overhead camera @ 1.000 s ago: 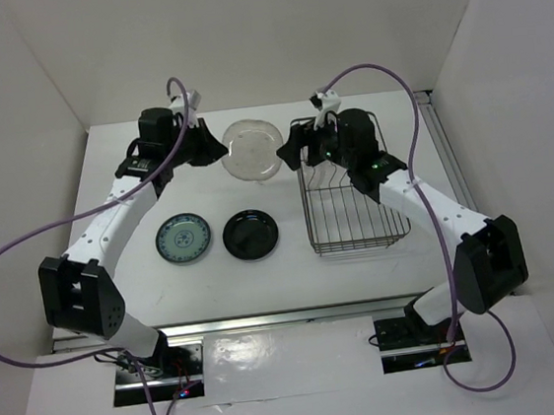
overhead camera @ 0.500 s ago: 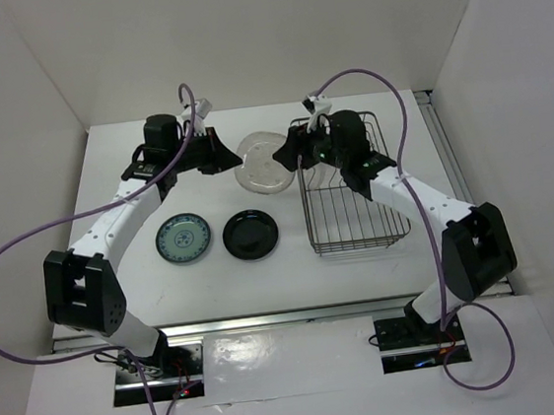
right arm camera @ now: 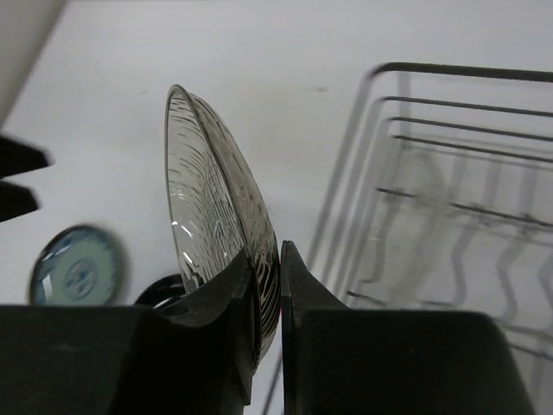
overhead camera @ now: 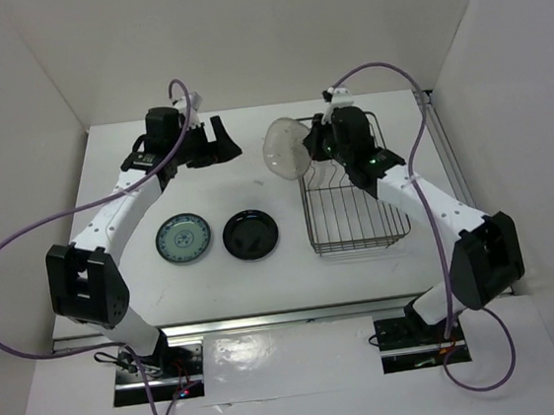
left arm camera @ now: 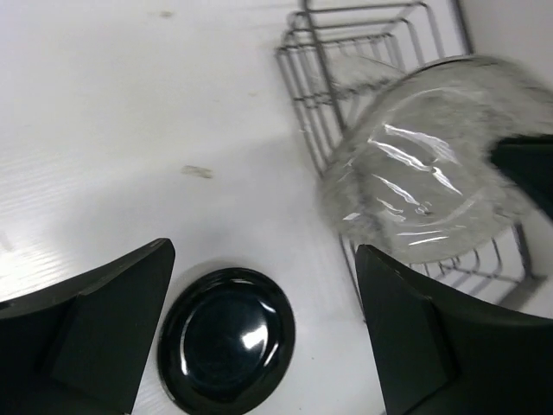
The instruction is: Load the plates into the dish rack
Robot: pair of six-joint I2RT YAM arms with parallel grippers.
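The slots beside the pale shape are empty. My right gripper will next swing over the rack [overhead camera: 351, 200], turn the clear plate [overhead camera: 284, 148] in line with the dividers, and lower it there.
The clear glassy plate [overhead camera: 284, 148] hangs tilted just left of the dish rack [overhead camera: 356, 221], off the table. My right gripper [overhead camera: 309, 149] is shut on its rim; in the right wrist view the plate [right arm camera: 212, 203] stands upright between the closed fingers [right arm camera: 302, 294]. My left gripper [overhead camera: 223, 142] is open and holds nothing, a little to the left of that plate. From the left wrist the gripper [left arm camera: 263, 252] spreads over the black plate [left arm camera: 226, 346], with the clear plate [left arm camera: 423, 186] ahead at the right. The teal plate [overhead camera: 183, 239] and black plate [overhead camera: 250, 235] lie flat on the table.
The dish rack [right arm camera: 449, 173] fills the right of the table; a blurred pale shape [right arm camera: 416, 216] stands among its dividers. White walls enclose the table on three sides. Purple cables arc over both arms.
The left gripper opened, let go of the clear plate and stayed almost in place. The right gripper shut on the plate's rim and moved it right, to the rack's left edge.
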